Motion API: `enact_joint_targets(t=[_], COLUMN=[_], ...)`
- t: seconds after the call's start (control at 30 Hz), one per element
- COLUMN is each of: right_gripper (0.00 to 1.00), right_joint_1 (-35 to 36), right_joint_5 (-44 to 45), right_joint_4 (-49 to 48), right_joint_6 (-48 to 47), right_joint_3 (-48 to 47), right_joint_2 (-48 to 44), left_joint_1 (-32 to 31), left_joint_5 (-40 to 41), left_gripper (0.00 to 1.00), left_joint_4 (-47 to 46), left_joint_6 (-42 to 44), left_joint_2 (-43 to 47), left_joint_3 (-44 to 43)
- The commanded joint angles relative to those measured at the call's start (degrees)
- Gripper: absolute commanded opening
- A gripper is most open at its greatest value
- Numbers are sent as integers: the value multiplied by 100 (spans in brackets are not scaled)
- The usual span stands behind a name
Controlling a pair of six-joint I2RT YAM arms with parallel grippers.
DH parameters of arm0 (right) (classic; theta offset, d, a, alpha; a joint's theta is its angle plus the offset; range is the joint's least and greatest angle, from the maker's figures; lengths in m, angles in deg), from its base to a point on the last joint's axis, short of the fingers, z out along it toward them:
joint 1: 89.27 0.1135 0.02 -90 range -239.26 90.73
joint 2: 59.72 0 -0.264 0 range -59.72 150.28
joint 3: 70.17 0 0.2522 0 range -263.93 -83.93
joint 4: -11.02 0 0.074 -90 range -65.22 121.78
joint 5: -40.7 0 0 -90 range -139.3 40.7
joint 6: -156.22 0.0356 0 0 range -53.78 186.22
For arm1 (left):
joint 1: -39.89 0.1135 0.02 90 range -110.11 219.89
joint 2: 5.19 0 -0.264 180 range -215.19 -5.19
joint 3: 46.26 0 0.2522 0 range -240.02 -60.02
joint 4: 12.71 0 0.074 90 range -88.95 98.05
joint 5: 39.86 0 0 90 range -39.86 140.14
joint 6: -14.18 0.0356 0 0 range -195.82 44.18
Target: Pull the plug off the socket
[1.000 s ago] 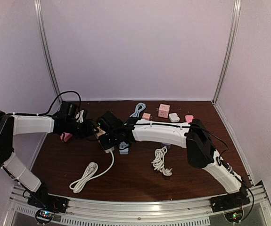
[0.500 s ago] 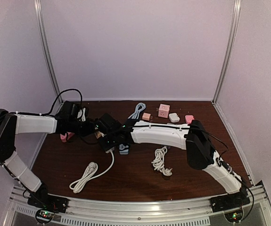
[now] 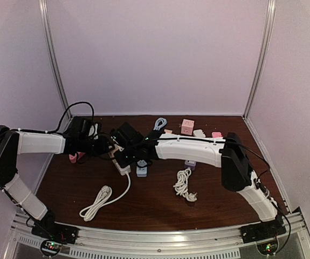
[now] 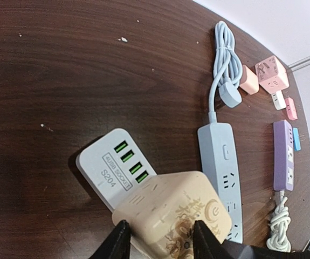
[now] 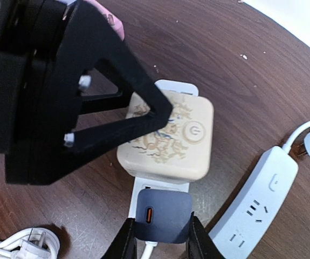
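My right gripper lifts over the grey-blue socket strip next, then lowers to free the dark blue charger plug, as bare tabletop lies to its right in the top view.
A white socket strip with green USB ports lies on the brown table; it also shows in the top view. A beige cube plug with a drawn pattern sits on it, and my left gripper's fingers rest against that cube's patterned face. In the right wrist view the cube sits on the strip just beyond a dark blue charger plug. My right gripper is shut on the blue charger. I cannot tell whether the blue charger is lifted off the strip.
A grey-blue power strip with its coiled cable lies right beside the white strip. A purple strip is further right, and a pink cube and a peach adapter are further back. White coiled cables lie near the front.
The right arm has lifted and shifted slightly right, and the left gripper has moved a little right. Both stay closed over the white strip, which shows more below them.
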Motion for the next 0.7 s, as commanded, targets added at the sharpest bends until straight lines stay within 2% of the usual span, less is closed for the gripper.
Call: enact_joint_targets(t=[0.0,0.33,0.67], right_gripper=[1,1,1], right_joint_1=[-135,-836,-1972], right_joint_5=[128,-615,-2214], right_joint_4=[-333,-774,-1610], right_joint_6=[52,360,1103], right_joint_3=[635,2105,3275], right_joint_2=[-822,-1670,-1957], left_joint_1=[0,-8,-8], left_joint_5=[544,445,469], left_gripper=[39,39,39], left_joint_4=[1656,1748,1876], left_joint_6=[149,331,436], left_joint_2=[-351,-337,-390], left_joint_3=[352,-110,-383])
